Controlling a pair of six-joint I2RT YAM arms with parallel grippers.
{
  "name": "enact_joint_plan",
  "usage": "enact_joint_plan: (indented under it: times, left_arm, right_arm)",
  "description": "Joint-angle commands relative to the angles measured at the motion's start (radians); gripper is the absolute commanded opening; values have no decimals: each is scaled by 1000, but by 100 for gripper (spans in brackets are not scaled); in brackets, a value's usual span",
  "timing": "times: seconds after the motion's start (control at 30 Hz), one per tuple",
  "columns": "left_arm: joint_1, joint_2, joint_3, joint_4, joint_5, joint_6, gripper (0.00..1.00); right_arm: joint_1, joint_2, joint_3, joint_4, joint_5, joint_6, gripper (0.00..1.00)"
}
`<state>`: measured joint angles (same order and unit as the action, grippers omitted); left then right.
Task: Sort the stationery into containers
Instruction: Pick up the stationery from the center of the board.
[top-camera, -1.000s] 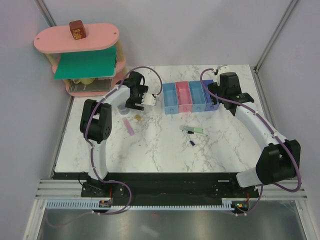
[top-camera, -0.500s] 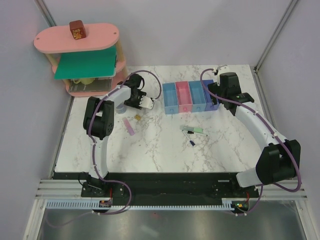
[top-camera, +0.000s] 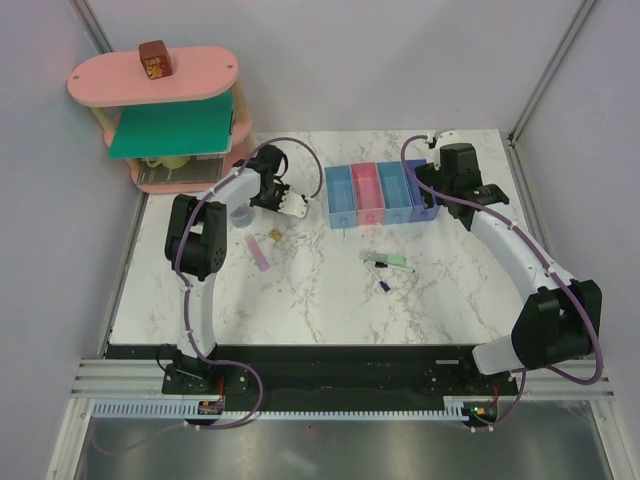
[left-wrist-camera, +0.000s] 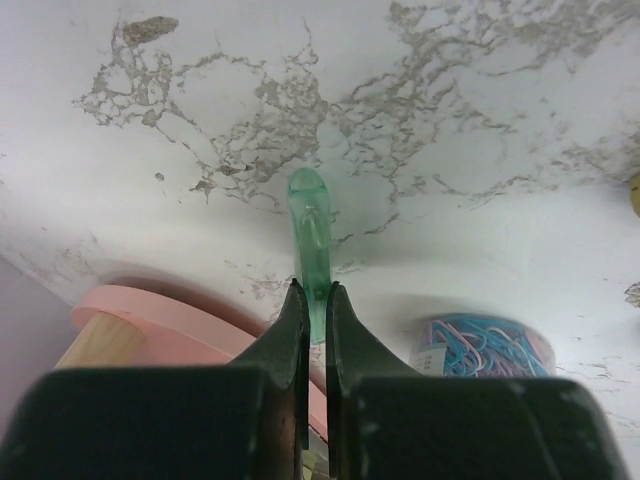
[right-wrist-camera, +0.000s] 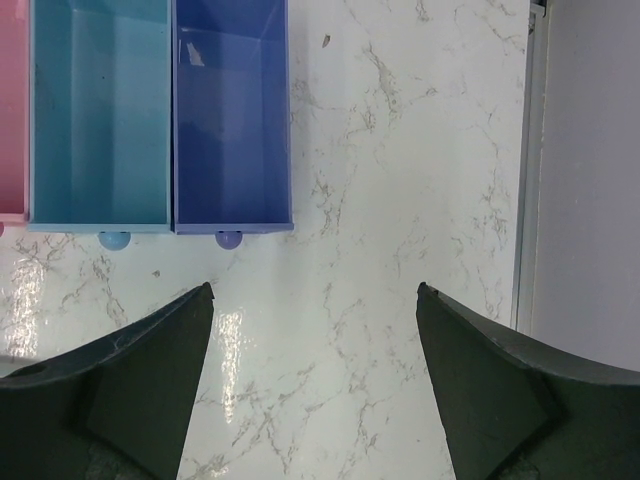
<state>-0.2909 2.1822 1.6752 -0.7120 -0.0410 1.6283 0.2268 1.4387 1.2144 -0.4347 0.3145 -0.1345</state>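
Observation:
My left gripper should next lift over the light blue end bin (top-camera: 341, 192) and lower to let go of the mint green bar, as the bin is to its right in the top view.
My left gripper (left-wrist-camera: 311, 292) is shut on a mint green bar (left-wrist-camera: 309, 222) whose tip sticks out past the fingertips; from above, the left gripper (top-camera: 287, 203) hovers left of the containers (top-camera: 380, 194), a row of four joined bins. On the marble lie a lilac bar (top-camera: 259, 255), a tiny tan piece (top-camera: 272, 236), a pen with another mint bar (top-camera: 388, 261) and a short pen (top-camera: 384, 287). A round tub of clips (left-wrist-camera: 482, 346) sits beside the left gripper. My right gripper (right-wrist-camera: 312, 291) is open and empty over bare marble, near the dark blue bin (right-wrist-camera: 232, 120).
A pink oval shelf (top-camera: 160, 110) with a green panel and a brown block on top stands at the back left. Its pink base (left-wrist-camera: 160, 325) shows close behind the left fingers. The right table edge and a wall (right-wrist-camera: 580, 180) run beside the right gripper.
The left gripper has closed from wide open onto the mint green bar and moved slightly down. The right arm has stayed put.

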Motion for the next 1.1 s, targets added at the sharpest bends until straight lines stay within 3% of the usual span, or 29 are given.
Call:
enact_joint_plan:
  times: [0.0, 0.2, 0.53, 1.07]
  left_arm:
    - [-10, 31, -26, -152, 98, -16, 2]
    - [-11, 13, -28, -176, 150, -79, 2]
    - [-11, -10, -36, -198, 191, -175, 2]
    - [-17, -119, 245, -210, 578, -619, 2]
  right_arm:
    - [-1, -32, 40, 4, -11, 12, 90]
    - [5, -35, 40, -48, -159, -69, 90]
    - [34, -40, 43, -79, -149, -117, 91]
    - [34, -49, -4, -64, -61, -91, 93]
